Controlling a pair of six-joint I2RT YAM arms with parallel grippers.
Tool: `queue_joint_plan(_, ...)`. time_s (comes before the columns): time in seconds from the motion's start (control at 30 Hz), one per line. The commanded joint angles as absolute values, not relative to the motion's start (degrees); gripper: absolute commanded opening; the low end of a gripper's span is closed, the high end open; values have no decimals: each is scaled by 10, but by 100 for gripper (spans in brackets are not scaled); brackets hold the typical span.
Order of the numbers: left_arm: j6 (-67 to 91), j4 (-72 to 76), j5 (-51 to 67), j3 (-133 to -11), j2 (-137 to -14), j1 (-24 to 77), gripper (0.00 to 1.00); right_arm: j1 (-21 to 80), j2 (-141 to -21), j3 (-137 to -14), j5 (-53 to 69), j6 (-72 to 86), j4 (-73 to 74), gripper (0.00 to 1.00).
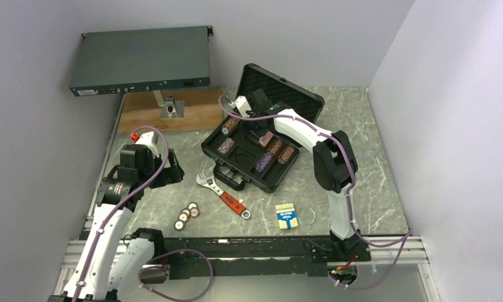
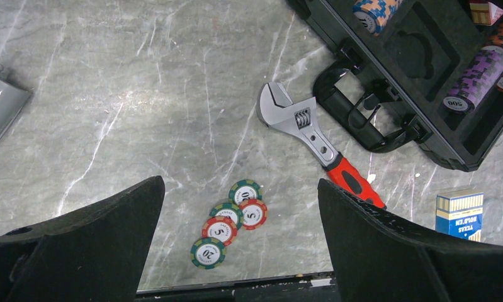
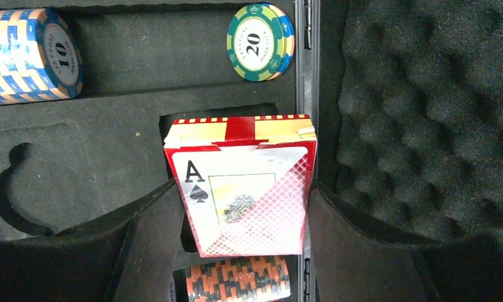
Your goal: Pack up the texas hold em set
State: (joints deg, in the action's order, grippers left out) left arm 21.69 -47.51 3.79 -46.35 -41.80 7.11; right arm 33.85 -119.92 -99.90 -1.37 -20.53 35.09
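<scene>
The deck's edge sticks out over the slot's rim on the hinge side. I will next lower my right gripper toward the foam slot (image 3: 220,112), move it slightly away from the hinge, and let go of the red card deck (image 3: 242,182).
The black case (image 1: 231,165) lies open mid-table, lid (image 1: 291,95) raised, with several chip stacks in its foam slots. My right gripper (image 1: 262,136) is over the case's far side, shut on the red card deck (image 3: 242,182), which sits above a foam slot next to the hinge. My right fingers (image 3: 141,245) press both sides of the deck. Several loose striped chips (image 2: 230,223) lie near the front edge, below and between the jaws of my open, empty left gripper (image 2: 239,251). The blue card deck (image 1: 286,216) lies in front of the case. The red triangle is not in view.
A red-handled wrench (image 1: 223,195) lies between the loose chips and the case handle (image 2: 362,107). A dark-grey rack box (image 1: 141,60) stands on a post over a wooden board (image 1: 167,113) at the back left. Walls close in both sides.
</scene>
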Motion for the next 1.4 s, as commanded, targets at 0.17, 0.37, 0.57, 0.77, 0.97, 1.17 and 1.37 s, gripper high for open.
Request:
queue_joint_plan(0.17,212,-469,40,-475,-421,72,99,333,-1196,-1009,-3,-193,351,0)
queue_joint_plan(0.37,212,-469,40,-475,-420,71,99,333,-1199,-1004,14,-183,362,0)
queue_joint_plan(0.57,213,-469,38,-475,-418,71,99,333,-1197,-993,51,-155,383,0)
queue_joint_plan(0.77,213,-469,37,-475,-419,72,99,333,-1196,-975,70,-150,398,0)
queue_joint_plan(0.97,213,-469,38,-475,-420,71,99,334,-1193,-944,55,-155,407,16)
queue_joint_plan(1.17,213,-470,38,-475,-422,72,99,333,-1185,-943,32,-156,407,100)
queue_joint_plan(1.37,214,-470,38,-475,-423,71,99,333,-1167,-966,24,-142,409,100)
